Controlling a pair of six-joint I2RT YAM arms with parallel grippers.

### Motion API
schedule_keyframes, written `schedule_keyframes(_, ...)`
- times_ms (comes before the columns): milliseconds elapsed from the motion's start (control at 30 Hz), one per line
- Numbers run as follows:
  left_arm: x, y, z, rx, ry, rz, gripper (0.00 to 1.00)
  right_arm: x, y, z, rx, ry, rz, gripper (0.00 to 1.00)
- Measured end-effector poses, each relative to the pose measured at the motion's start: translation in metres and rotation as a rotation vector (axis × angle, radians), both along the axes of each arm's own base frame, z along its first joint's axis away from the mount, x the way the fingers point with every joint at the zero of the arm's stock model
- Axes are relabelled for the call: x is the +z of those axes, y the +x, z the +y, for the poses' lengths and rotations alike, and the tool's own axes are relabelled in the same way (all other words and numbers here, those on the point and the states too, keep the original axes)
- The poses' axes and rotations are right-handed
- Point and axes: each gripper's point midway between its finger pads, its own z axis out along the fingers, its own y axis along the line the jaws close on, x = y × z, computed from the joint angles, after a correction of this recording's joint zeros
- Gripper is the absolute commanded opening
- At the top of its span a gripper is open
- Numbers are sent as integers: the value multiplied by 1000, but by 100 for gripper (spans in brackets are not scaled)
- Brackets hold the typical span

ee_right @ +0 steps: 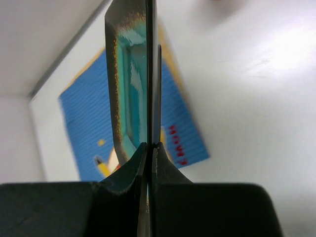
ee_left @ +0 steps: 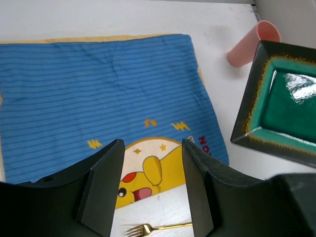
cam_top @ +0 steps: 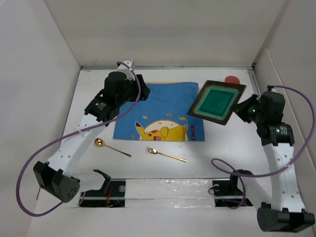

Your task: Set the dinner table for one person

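My right gripper will next carry the plate (ee_right: 129,84) to the left in the top view. Then it will lower the plate onto the middle of the mat.
The white dinner table (cam_top: 222,148) carries a blue cartoon-print mat (cam_top: 163,106) at its middle. My right gripper (cam_top: 242,106) is shut on the right edge of a square green plate with a dark rim (cam_top: 217,101), holding it tilted in the air over the mat's right edge. In the right wrist view the plate (ee_right: 129,84) stands edge-on between the closed fingers of the gripper (ee_right: 149,145). My left gripper (cam_top: 139,91) is open and empty above the mat's far left corner; in its wrist view (ee_left: 153,143) I see the mat (ee_left: 98,89) and the plate (ee_left: 289,106).
A gold spoon (cam_top: 111,147) and a gold fork (cam_top: 165,154) lie on the table in front of the mat; the fork's tines show in the left wrist view (ee_left: 140,229). A pink cup (cam_top: 230,79) stands at the back right, also seen in the left wrist view (ee_left: 249,44). White walls enclose the table.
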Motion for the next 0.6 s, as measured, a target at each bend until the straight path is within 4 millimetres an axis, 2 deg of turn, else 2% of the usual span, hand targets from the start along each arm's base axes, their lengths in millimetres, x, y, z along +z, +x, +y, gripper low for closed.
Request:
schedule_keyframes(67, -4, 10, 8, 29, 10, 19, 47, 7, 14, 30, 126, 55, -38, 0)
schedule_keyframes(100, -7, 11, 10, 36, 17, 33, 47, 7, 23, 46, 189, 85, -44, 0)
schedule_keyframes(133, -3, 20, 14, 55, 15, 30, 47, 6, 31, 62, 250, 113, -49, 0)
schedule_keyframes(267, 10, 36, 25, 99, 12, 19, 47, -15, 64, 133, 466, 207, -35, 0)
schedule_keyframes(367, 20, 39, 26, 104, 1, -1, 47, -40, 86, 177, 572, 263, -4, 0)
schedule_keyframes(467, 21, 39, 26, 105, -1, -4, 47, -67, 106, 209, 624, 312, 21, 0)
schedule_keyframes(600, 15, 38, 26, 108, 4, 7, 47, -99, 127, 232, 633, 355, 43, 0)
